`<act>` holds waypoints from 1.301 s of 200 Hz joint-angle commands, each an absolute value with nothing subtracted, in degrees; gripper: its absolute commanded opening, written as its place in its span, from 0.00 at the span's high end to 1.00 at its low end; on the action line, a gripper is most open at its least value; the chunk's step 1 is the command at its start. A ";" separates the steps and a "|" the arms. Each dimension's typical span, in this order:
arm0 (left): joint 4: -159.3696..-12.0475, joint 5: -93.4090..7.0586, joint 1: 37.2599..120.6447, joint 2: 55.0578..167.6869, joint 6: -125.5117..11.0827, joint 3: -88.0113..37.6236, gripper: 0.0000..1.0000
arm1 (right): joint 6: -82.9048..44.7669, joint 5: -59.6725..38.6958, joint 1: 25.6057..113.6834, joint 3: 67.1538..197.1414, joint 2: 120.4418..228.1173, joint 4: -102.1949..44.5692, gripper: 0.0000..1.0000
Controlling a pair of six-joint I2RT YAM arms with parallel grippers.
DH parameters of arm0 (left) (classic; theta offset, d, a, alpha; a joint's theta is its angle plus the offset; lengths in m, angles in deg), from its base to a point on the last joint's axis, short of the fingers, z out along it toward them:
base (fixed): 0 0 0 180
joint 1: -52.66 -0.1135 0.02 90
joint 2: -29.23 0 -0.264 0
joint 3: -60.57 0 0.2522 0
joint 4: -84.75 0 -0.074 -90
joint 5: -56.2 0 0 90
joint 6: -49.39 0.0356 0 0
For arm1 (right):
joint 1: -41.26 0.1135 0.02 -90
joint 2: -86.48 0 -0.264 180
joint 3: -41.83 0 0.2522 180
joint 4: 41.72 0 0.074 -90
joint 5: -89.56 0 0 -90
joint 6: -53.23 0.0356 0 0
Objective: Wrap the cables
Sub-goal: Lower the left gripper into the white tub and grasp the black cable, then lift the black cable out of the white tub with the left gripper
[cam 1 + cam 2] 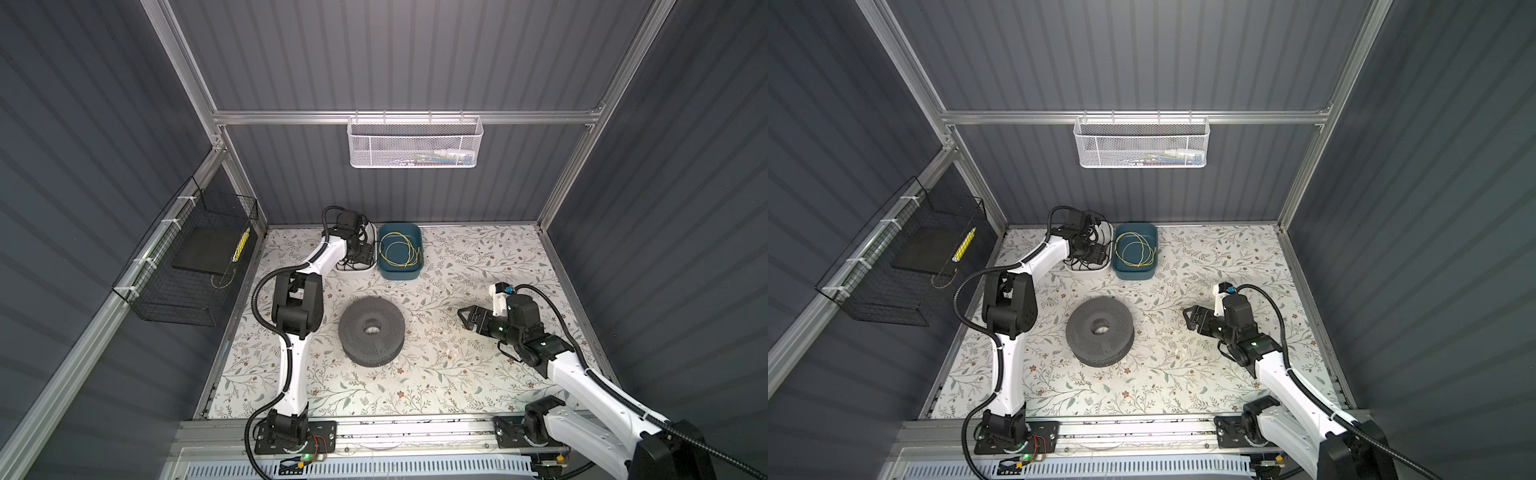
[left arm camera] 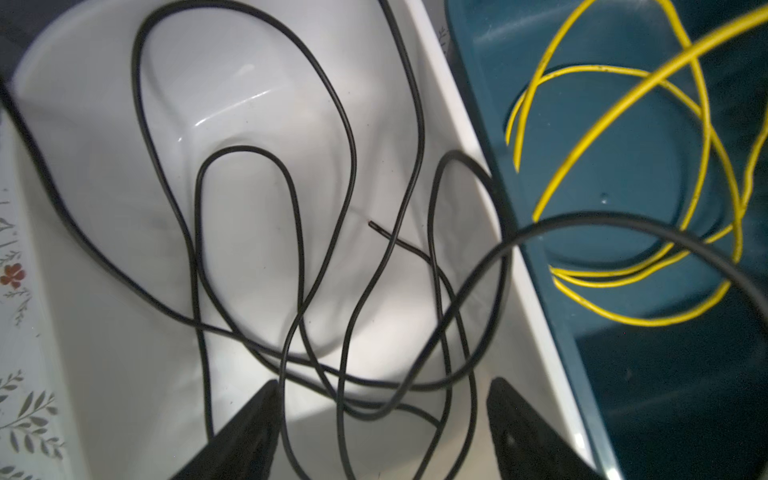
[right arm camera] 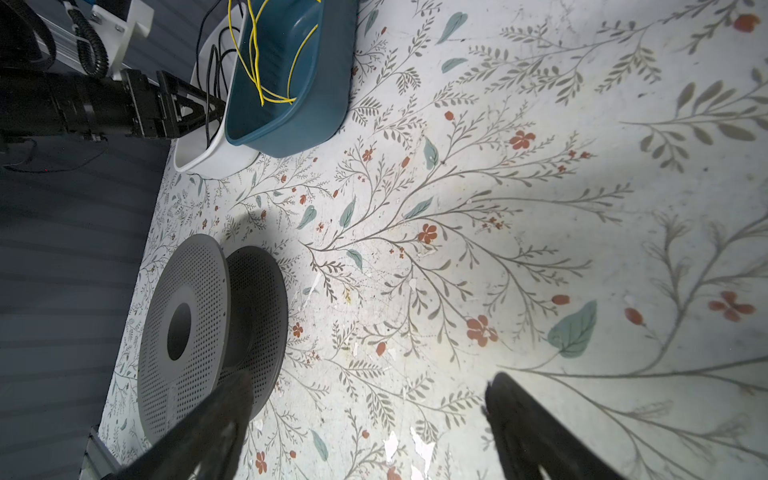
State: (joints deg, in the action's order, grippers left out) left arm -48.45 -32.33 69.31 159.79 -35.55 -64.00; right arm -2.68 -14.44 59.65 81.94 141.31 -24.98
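My left gripper will next go down into the white tray and close on the crossing pieces of black cord, because they run between its open fingers below.
The cables are one thin black cord lying in loose loops inside a white tray at the back of the table. My left gripper hangs over that tray, open. Several strands of the cord run between its fingers, and neither finger presses on them. In both top views the left gripper sits above the tray's inside. My right gripper is open and empty, low over the flowered table at the right, apart from the cord. A grey perforated spool lies flat mid-table.
A dark blue tray with a coil of yellow wire stands against the white tray's right side. One loop of the black cord arches over the blue tray's edge. Wire baskets hang on the back wall and left wall.
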 commanded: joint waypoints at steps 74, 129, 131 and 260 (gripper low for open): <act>-48.99 -29.68 66.82 169.39 -35.99 -68.39 0.37 | -2.02 -14.54 59.19 82.24 142.55 -27.08 0.10; -48.96 -31.23 64.84 170.51 -34.92 -67.42 0.77 | -2.05 -13.96 59.10 82.31 141.55 -26.39 0.10; -48.97 -31.25 64.80 170.52 -34.86 -67.42 0.78 | -2.05 -13.90 59.08 82.38 141.51 -26.38 0.11; -55.44 -33.14 64.44 150.06 -36.03 -66.48 1.00 | -1.69 -13.56 58.90 83.21 136.90 -24.37 0.11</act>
State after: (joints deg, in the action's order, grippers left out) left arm -52.71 -31.74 64.61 157.02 -35.05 -65.94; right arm -2.05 -13.95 59.11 81.94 138.22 -26.03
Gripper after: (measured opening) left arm 0.079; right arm 0.893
